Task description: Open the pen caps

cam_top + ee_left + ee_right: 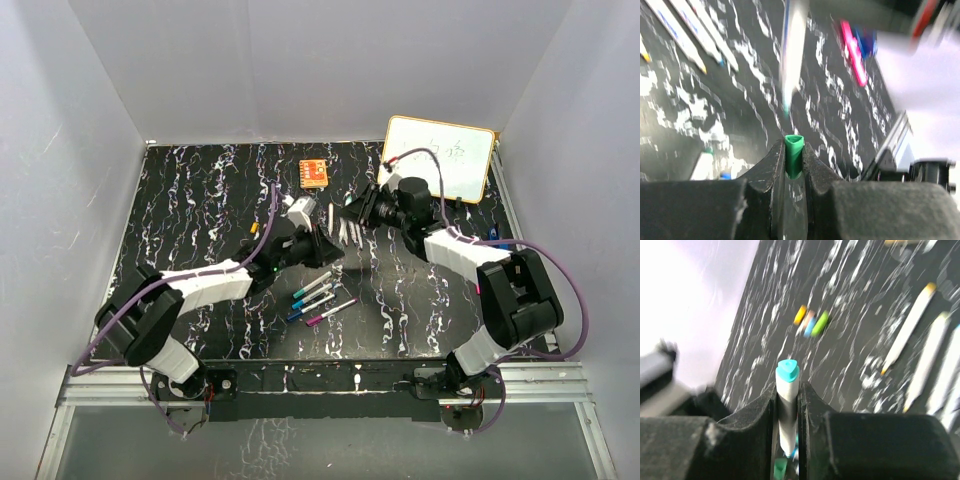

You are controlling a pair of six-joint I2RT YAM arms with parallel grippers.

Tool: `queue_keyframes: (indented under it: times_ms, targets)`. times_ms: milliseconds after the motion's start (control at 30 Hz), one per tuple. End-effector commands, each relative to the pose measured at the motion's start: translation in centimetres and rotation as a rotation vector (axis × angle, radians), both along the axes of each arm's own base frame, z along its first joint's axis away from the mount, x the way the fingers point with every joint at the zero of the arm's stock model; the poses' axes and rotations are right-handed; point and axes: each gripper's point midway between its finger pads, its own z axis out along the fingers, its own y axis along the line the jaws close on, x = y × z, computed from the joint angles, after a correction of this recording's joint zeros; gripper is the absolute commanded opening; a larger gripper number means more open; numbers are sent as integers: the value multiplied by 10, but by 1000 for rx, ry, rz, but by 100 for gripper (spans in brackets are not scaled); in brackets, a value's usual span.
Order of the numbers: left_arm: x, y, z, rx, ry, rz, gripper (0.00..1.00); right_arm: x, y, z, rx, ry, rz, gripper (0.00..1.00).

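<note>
The robot's left hand should pull the green cap [794, 156] away from the teal tip, then tilt down to let go of it next to the loose green cap.
My left gripper [794, 147] is shut on a small green pen cap [794, 156]. Just ahead of it hangs a white pen barrel [792, 50] with its bare teal tip pointing at the cap, a short gap between them. My right gripper [788, 387] is shut on that white pen [788, 405], whose teal end [787, 371] sticks out past the jaws. In the top view both grippers, left [328, 248] and right [352, 212], meet above the mat's middle. Loose caps [810, 322] in orange, blue and green lie together on the mat.
Several capped pens [318, 297] lie in front of the left gripper, and uncapped white pens [350, 233] lie under the right one. An orange square block [314, 172] sits at the back. A whiteboard [440, 158] leans at the back right. White walls surround the mat.
</note>
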Motion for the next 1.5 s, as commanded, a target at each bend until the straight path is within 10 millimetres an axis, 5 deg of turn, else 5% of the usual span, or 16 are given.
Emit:
queue_keyframes:
  times_ms: [0,300,433,700,967,1467]
  targets:
    - [-65,14,-36,84,169,-157,0,87,-48,99,42,-396,-317,0]
    - [-62,24,-32,120,157,-113,0,88,-48,103,62,-409,-318,0]
    - [-36,36,-25,242,102,-17,0,85,-51,97,-9,-381,-306,0]
    - [42,76,-25,595,50,129,0,67,-69,51,-264,-237,-264,0]
    - [91,111,-50,783,81,174,0,53,-82,21,-417,-144,-223,0]
    - [120,138,-89,909,119,216,0,45,-83,-6,-450,-73,-194,0]
